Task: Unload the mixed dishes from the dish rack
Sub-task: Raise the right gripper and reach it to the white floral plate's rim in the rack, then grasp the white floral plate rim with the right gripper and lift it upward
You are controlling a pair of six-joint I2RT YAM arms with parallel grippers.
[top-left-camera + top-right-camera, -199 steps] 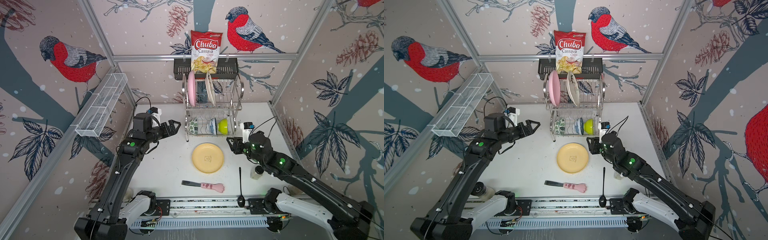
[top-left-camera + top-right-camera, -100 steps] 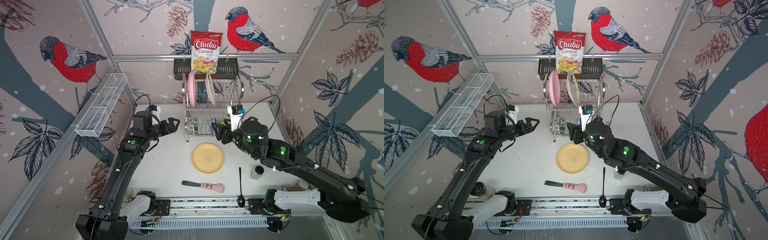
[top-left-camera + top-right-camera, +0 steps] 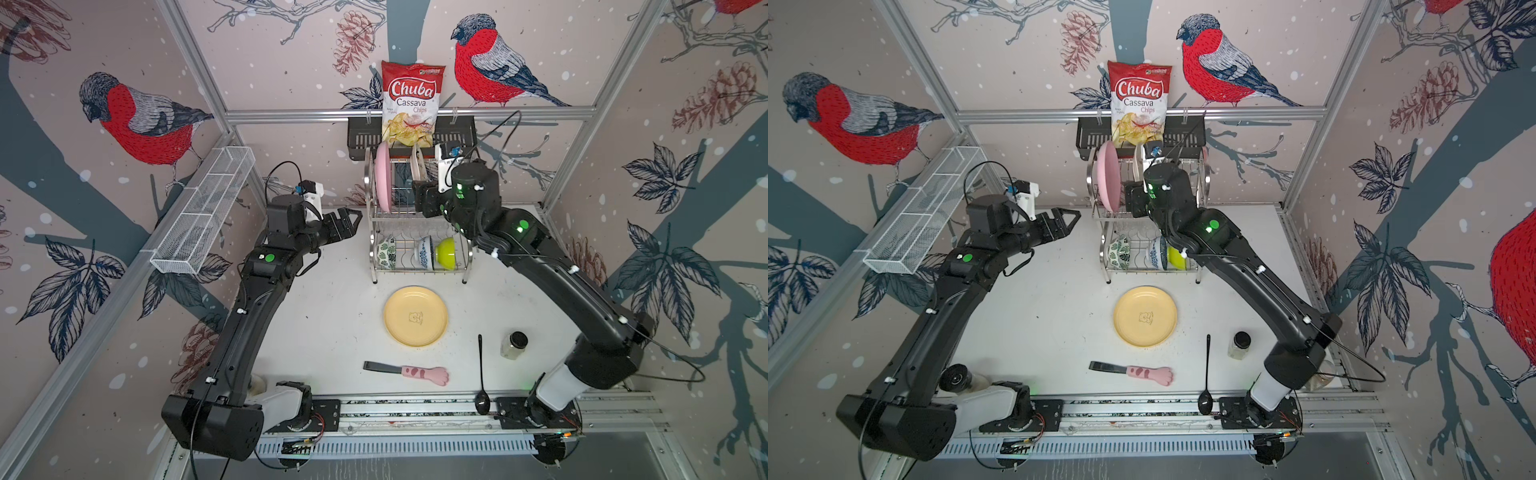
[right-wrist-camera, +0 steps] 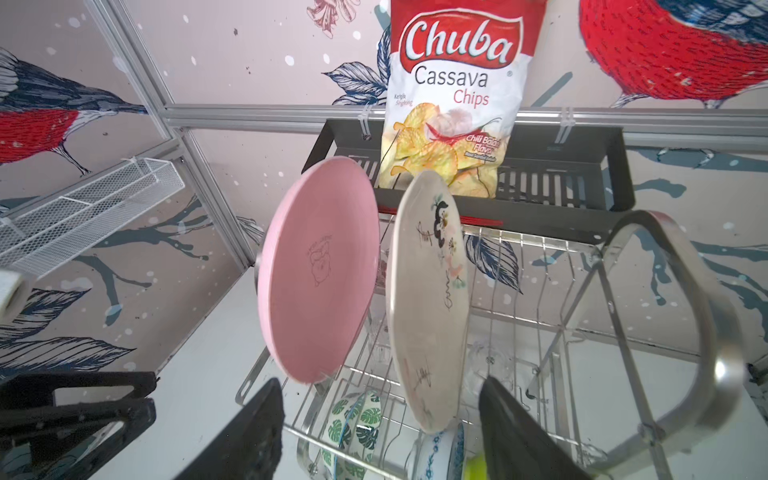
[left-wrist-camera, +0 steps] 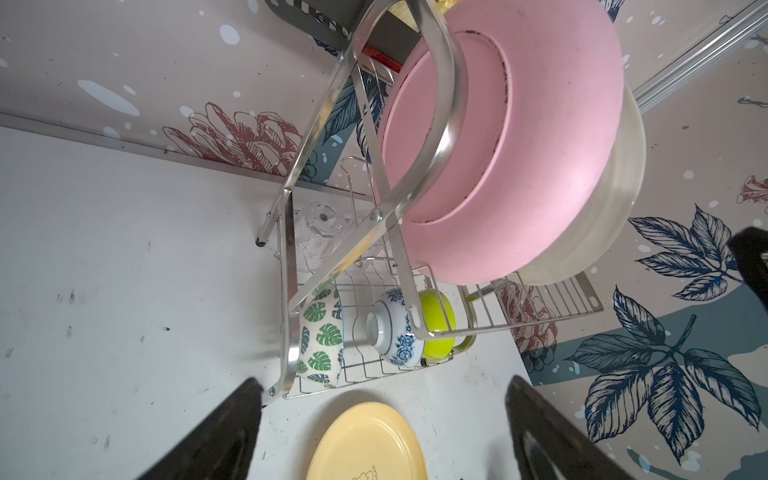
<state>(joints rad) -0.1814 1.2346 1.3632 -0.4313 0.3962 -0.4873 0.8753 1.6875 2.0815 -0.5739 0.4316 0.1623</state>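
Note:
The plate is standing on edge. My right gripper should next move outward with its fingers on either side of the white plate's near rim [image 3: 414, 173] [image 4: 405, 374] and close.
The steel dish rack [image 3: 368, 187] stands at the back of the table. Its upper tier holds a pink plate [image 3: 383, 178] and a white plate with drawings [image 4: 428, 299], both on edge. Below sit a green-leaf bowl [image 3: 386, 252], a blue-white bowl [image 3: 424, 252] and a lime bowl [image 3: 445, 252], with a clear glass [image 5: 320, 224] behind them. A cream-yellow plate [image 3: 415, 316] lies flat in front of the rack. My right gripper [image 4: 380, 415] is open at the upper tier, its fingers framing the white plate's lower edge without touching it. My left gripper [image 3: 353, 220] hangs open and empty left of the rack.
A chips bag [image 3: 411, 104] stands in a black slotted basket [image 3: 361, 137] right behind the rack. A white mesh tray [image 3: 203, 212] hangs on the left wall. A black spoon [image 3: 481, 374], a small jar [image 3: 514, 344] and a pink-handled scraper [image 3: 411, 371] lie near the front edge.
My right arm has risen from the table beside the lower tier to the upper tier, and its jaws have opened wider. The left gripper has shifted toward the back.

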